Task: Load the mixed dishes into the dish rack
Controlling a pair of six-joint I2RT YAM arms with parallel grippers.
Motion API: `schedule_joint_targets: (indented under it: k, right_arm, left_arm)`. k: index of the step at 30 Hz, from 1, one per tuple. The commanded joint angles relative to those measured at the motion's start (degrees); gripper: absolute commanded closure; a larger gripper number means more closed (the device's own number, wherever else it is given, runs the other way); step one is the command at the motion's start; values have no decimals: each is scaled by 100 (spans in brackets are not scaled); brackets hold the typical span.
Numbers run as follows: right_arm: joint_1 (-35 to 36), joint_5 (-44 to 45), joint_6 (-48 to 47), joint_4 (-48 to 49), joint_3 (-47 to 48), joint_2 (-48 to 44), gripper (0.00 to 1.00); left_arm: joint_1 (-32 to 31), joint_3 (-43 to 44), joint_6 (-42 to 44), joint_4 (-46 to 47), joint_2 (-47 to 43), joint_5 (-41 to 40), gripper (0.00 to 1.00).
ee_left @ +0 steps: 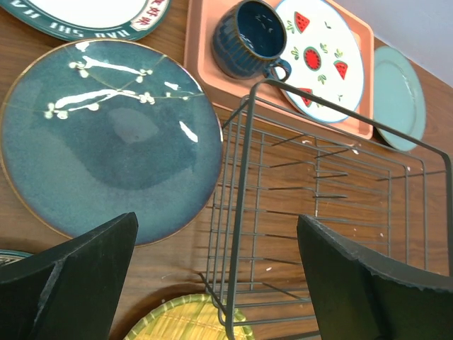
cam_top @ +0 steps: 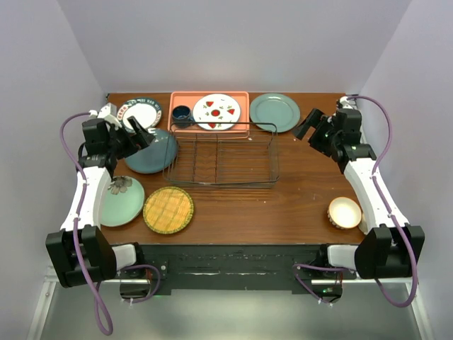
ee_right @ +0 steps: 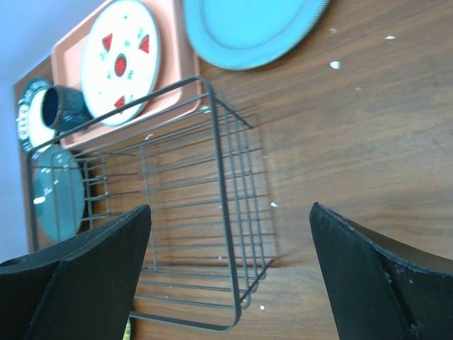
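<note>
The cream bowl stands upright with its rim exposed. Its far rim toward the rack gets my right gripper next, which moves back and down and closes.
The empty dark wire dish rack [cam_top: 219,152] stands mid-table. Left of it lie the dark teal plate [cam_top: 152,152], the pale green flower plate [cam_top: 120,200], the yellow woven plate [cam_top: 168,210] and the white green-rimmed plate [cam_top: 141,113]. One cream bowl [cam_top: 345,212] sits at the near right; the other bowl is out of view. My left gripper [cam_top: 141,133] is open and empty above the teal plate [ee_left: 106,134] and the rack's left end [ee_left: 241,212]. My right gripper [cam_top: 308,124] is open and empty above the table, right of the rack [ee_right: 184,212].
A salmon-pink tray [cam_top: 244,99] behind the rack holds a dark blue mug [cam_top: 182,113] and a white plate with red fruit marks [cam_top: 216,111]. A plain grey-green plate [cam_top: 274,112] lies at the back right. Walls close in on three sides.
</note>
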Motion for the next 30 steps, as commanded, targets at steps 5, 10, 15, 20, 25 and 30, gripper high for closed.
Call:
schedule_joint_targets:
  k: [5, 10, 15, 20, 25, 30]
  right_arm:
    - [-9, 1481, 275, -1376, 375, -153, 1]
    - [-18, 3019, 881, -2782, 586, 206, 2]
    - [-27, 3750, 1636, -3866, 394, 471, 4]
    - [-35, 4181, 2191, -4209, 68, 330, 8]
    - [-70, 4270, 2306, -4157, -240, 382, 9]
    - [-71, 4103, 2393, -4024, -547, 444, 9]
  left_arm:
    - [-30, 504, -34, 465, 124, 952, 0]
    - [-57, 926, -210, 597, 414, 1339, 0]
    - [-416, 1418, -184, 492, 695, 1409, 0]
    - [-707, 1612, -166, 465, 871, 1383, 0]
    - [-812, 1735, -166, 439, 1091, 1418, 0]
    - [-918, 1858, -184, 404, 1319, 1471, 0]
